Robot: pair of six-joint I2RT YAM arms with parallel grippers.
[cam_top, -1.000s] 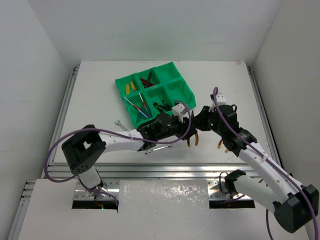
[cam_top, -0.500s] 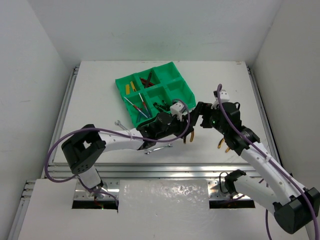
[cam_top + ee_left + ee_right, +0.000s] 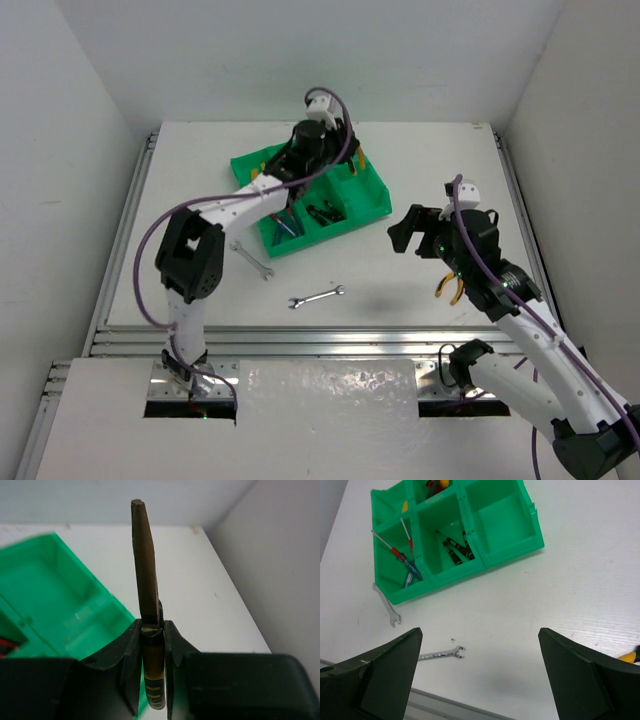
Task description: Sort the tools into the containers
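The bare far section (image 3: 52, 580) is below, left in the wrist view, so my left gripper should go down there next and release the pliers.
My left gripper (image 3: 340, 148) is shut on yellow-handled pliers (image 3: 357, 161) and hangs over the far right part of the green tray (image 3: 372, 206). In the left wrist view the pliers (image 3: 145, 570) stand edge-on between the fingers (image 3: 131, 650), with a bare compartment of the tray (image 3: 50, 595) to their left. My right gripper (image 3: 410, 232) is wide open over the white table, right of the tray, with nothing in it (image 3: 479, 632). Two silver wrenches (image 3: 317, 296) (image 3: 252, 258) lie on the table in front of the tray. A second pair of pliers (image 3: 447, 288) shows partly under the right arm.
The tray (image 3: 515, 552) holds screwdrivers (image 3: 402, 555) in its near left compartment and dark tools (image 3: 457, 550) in the near middle one. One wrench (image 3: 442, 654) (image 3: 386, 607) lies near the table's front rail, the other by the tray's near left corner. White walls close in the table on three sides.
The left arm has swung from the table's front up to the far side of the tray, carrying the pliers. The right gripper has opened wide and drawn back to the right.
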